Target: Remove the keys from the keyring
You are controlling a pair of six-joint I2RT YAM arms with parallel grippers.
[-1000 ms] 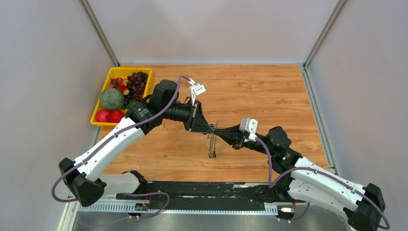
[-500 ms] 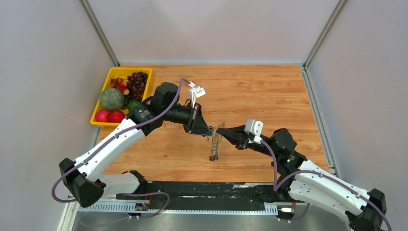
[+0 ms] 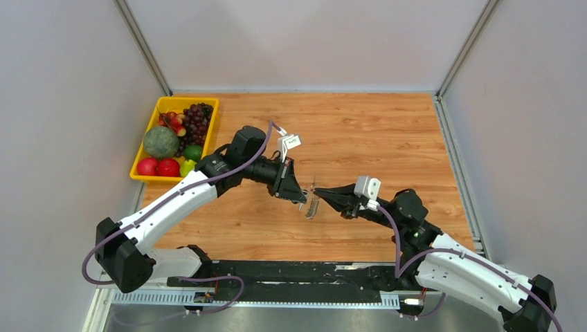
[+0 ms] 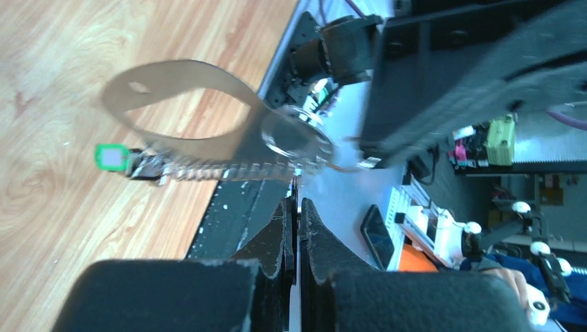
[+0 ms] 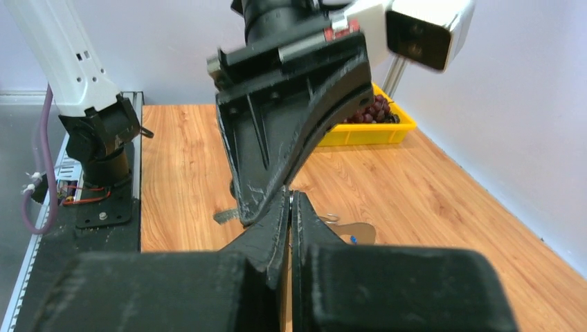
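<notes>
My left gripper needs to pull away toward the yellow tray next, turn downward and go down to the wooden table [image 3: 257, 209], because my right gripper holds the keyring opposite.
The keyring bunch [image 3: 311, 206] hangs between my two grippers above the wooden table. In the left wrist view it shows a grey oval loop [image 4: 187, 76], a silver coil [image 4: 214, 169], small metal rings [image 4: 294, 138] and a green-headed key [image 4: 109, 157]. My left gripper [image 3: 302, 197] is shut on a thin metal ring of the bunch, its jaws [image 4: 297, 202] pinching it edge-on. My right gripper [image 3: 317, 196] faces it tip to tip and is shut on a thin ring too [image 5: 289, 197]. A blue key head [image 5: 352, 239] peeks out below. Other keys are hidden.
A yellow tray [image 3: 178, 100] of fruit stands at the far left, also in the right wrist view [image 5: 387, 131]. A black rail [image 3: 291, 273] runs along the near edge. Grey walls close the table's left, back and right.
My left gripper has moved lower and my right one slightly sideways, still tip to tip. The hanging bunch, long and vertical before, now looks shorter and tilted.
</notes>
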